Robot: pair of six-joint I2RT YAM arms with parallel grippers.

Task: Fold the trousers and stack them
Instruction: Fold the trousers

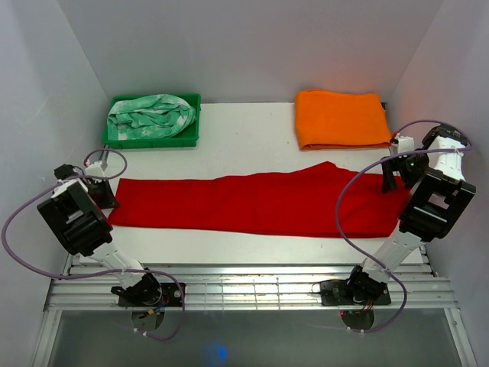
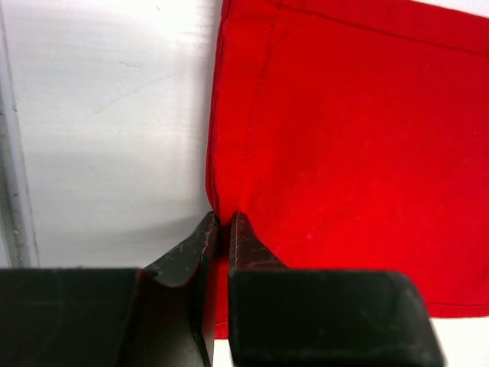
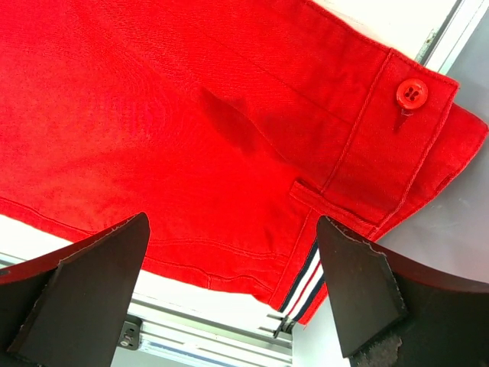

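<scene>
My left gripper swings up and toward the right in the top view next and releases the trousers' hem on the trousers' middle (image 1: 276, 201), because the legs lie outstretched.
The bright red trousers (image 1: 252, 205) lie flat across the table, folded lengthwise, leg ends at the left and waist at the right. My left gripper (image 2: 220, 222) is shut on the hem edge of the trousers (image 2: 351, 138) at the left end; in the top view it (image 1: 102, 183) sits at that end. My right gripper (image 3: 233, 229) is open, jaws wide apart, above the waistband (image 3: 382, 145) with its red button (image 3: 412, 92) and striped tab. In the top view it (image 1: 396, 174) hovers at the right end.
A green tray (image 1: 192, 138) holding mint green and white patterned cloth (image 1: 150, 116) stands at the back left. A folded orange cloth (image 1: 341, 118) lies at the back right. A metal rail (image 1: 252, 287) runs along the near table edge. White walls close in both sides.
</scene>
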